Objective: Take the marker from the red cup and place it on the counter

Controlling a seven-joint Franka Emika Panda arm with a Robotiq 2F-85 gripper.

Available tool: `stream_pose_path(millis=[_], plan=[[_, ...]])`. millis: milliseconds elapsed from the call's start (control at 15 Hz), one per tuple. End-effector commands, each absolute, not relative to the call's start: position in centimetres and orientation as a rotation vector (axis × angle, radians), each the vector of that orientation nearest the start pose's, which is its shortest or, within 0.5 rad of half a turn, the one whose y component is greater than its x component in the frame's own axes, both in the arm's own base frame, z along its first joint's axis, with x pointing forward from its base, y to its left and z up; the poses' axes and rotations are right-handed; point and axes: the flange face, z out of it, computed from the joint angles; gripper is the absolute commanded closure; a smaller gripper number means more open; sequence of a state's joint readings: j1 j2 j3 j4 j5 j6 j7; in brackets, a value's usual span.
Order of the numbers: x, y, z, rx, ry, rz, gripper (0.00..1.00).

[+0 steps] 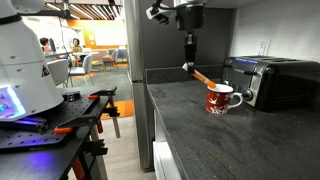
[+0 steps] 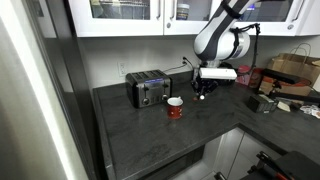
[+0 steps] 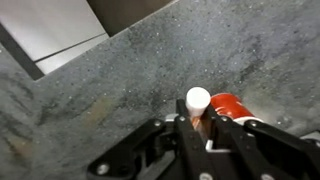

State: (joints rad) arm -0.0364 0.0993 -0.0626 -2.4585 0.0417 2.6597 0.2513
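My gripper already holds the marker clear of the red cup's rim, so next I will lower my gripper beside the cup and bring the marker down to the bare grey counter there (image 1: 193, 112) (image 3: 184, 88).
My gripper (image 1: 189, 66) is shut on the orange marker (image 1: 201, 75), which it holds in the air beside the red cup (image 1: 219, 99). The marker slants from the fingers down toward the cup, clear of its rim. In the wrist view the marker's white end (image 3: 198, 99) sticks out between my fingers (image 3: 202, 122), with the red cup (image 3: 236, 106) just beyond. The cup stands on the dark grey counter (image 1: 190, 135) in front of the toaster. In an exterior view the gripper (image 2: 203, 90) hangs to the right of the cup (image 2: 175, 107).
A black-and-steel toaster (image 1: 272, 80) stands behind the cup; it also shows in an exterior view (image 2: 148, 88). A black table with orange clamps (image 1: 60, 120) stands beside the counter. Cardboard boxes (image 2: 292, 72) sit on the counter's far end.
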Motion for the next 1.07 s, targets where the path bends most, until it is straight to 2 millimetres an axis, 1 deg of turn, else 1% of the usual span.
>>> stream_pose_path(millis=[0,200,267,400,467,600,667,733,800,867,933,1000], plan=[[48.8,-6.2,23.9,-3.016,0.861,-0.263,0.95],[49.1,-7.4,20.6,-3.05,1.005,-0.256,0.95],[49.3,-7.3,19.6,-3.056,1.027,-0.249,0.95],[50.2,-6.8,17.6,-3.053,1.101,-0.23,0.95],[50.7,-6.3,16.8,-3.052,1.106,-0.218,0.95],[51.8,-5.3,15.6,-3.063,1.12,-0.213,0.95],[52.3,-5.0,15.2,-3.077,1.125,-0.212,0.95],[52.8,-5.0,14.8,-3.092,1.165,-0.216,0.95],[53.1,-5.1,14.5,-3.101,1.206,-0.225,0.81],[53.3,-5.3,14.1,-3.111,1.247,-0.229,0.79],[53.4,-5.5,13.8,-3.112,1.273,-0.222,0.7],[53.4,-5.6,13.6,-3.119,1.291,-0.217,0.63]])
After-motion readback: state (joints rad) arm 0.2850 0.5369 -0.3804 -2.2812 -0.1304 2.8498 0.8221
